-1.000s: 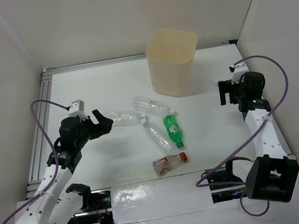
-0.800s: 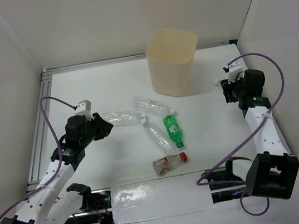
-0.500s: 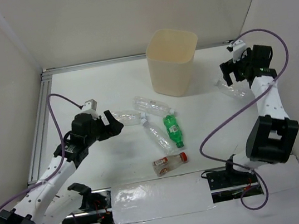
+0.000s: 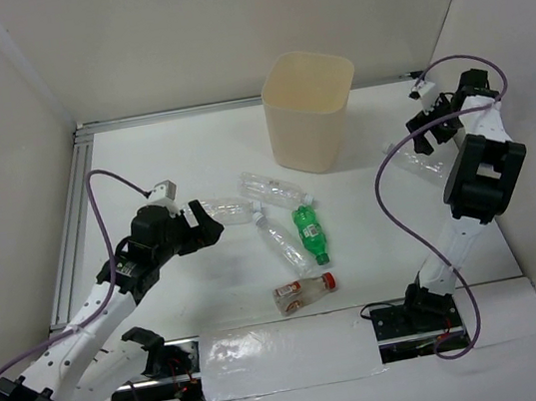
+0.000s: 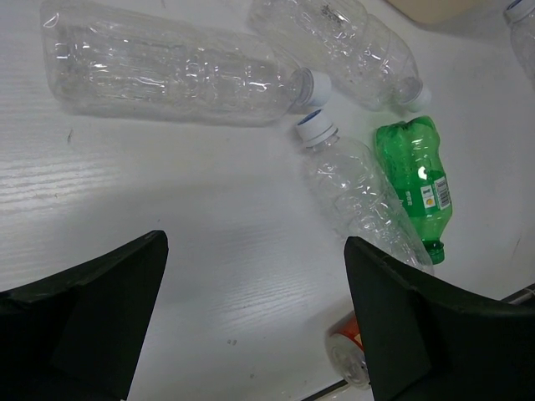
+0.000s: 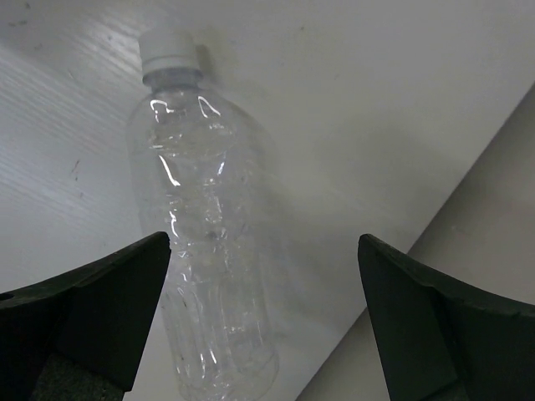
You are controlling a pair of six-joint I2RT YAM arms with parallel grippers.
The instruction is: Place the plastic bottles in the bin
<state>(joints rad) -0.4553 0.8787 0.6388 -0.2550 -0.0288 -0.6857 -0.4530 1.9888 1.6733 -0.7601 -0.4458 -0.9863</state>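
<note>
Next I will move my right gripper down and to the left in its wrist view onto the clear bottle's middle [image 4: 419, 165] [image 6: 207, 238], since it lies below the gripper's fingers and toward that side.
The cream bin [image 4: 310, 108] stands at the back centre. Three clear bottles [image 4: 219, 210] [image 4: 274, 188] [image 4: 279, 242], a green one [image 4: 310, 234] and a red-capped one [image 4: 305, 293] lie mid-table. My left gripper [image 4: 207, 232] is open and empty, just left of them. The left wrist view shows the nearest clear bottle [image 5: 167, 71], the green bottle [image 5: 414, 180] and my open left gripper [image 5: 255, 326]. Another clear bottle [image 4: 418, 160] lies at the right. My right gripper [image 4: 429, 131] is open above it; that bottle [image 6: 205, 242] shows between the jaws of my right gripper [image 6: 263, 317], nearer the left finger.
White walls close the table on three sides. The right wall [image 6: 468, 276] is close beside the right bottle. A metal rail [image 4: 71, 230] runs along the left edge. The bin stands between the two bottle groups, toward the back.
My right arm has swung up and back toward the far right, uncovering the clear bottle there. My left gripper has moved right, closer to the bottle cluster. No bottle has moved.
</note>
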